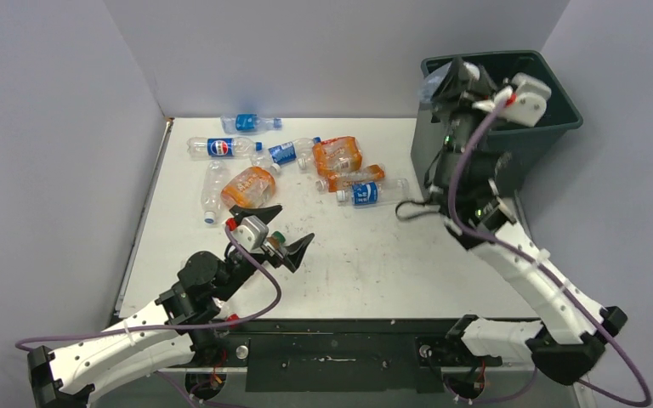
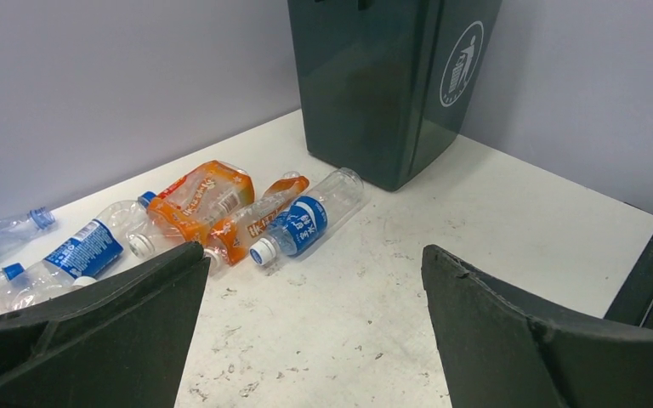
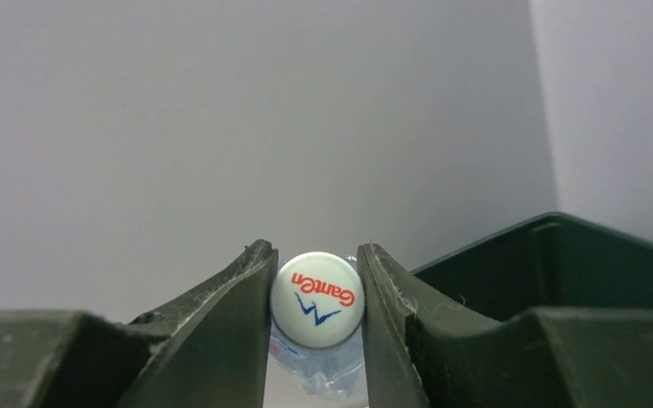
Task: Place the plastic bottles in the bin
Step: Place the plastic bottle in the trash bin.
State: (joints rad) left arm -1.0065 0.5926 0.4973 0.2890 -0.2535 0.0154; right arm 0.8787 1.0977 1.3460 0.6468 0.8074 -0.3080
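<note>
My right gripper carries the clear bottle to the right in the top view, over the bin's opening (image 3: 575,270), next.
Several plastic bottles lie at the back of the table: an orange one (image 1: 249,187), a clear one with a blue label (image 1: 366,194) and a Pepsi one (image 1: 219,147). My left gripper (image 1: 293,225) hovers open in front of them, with nothing between its fingers (image 2: 315,251). In its wrist view the blue-labelled bottle (image 2: 306,223) and an orange bottle (image 2: 200,195) lie ahead. My right gripper (image 1: 455,81) is raised at the left rim of the dark bin (image 1: 553,119). It is shut (image 3: 315,255) on a clear bottle, gripping its neck just under the white cap (image 3: 317,299).
Grey walls close in the table at the back and on both sides. The bin (image 2: 374,85) stands in the back right corner, its litter symbol facing the table. A black rail runs along the near edge (image 1: 349,327).
</note>
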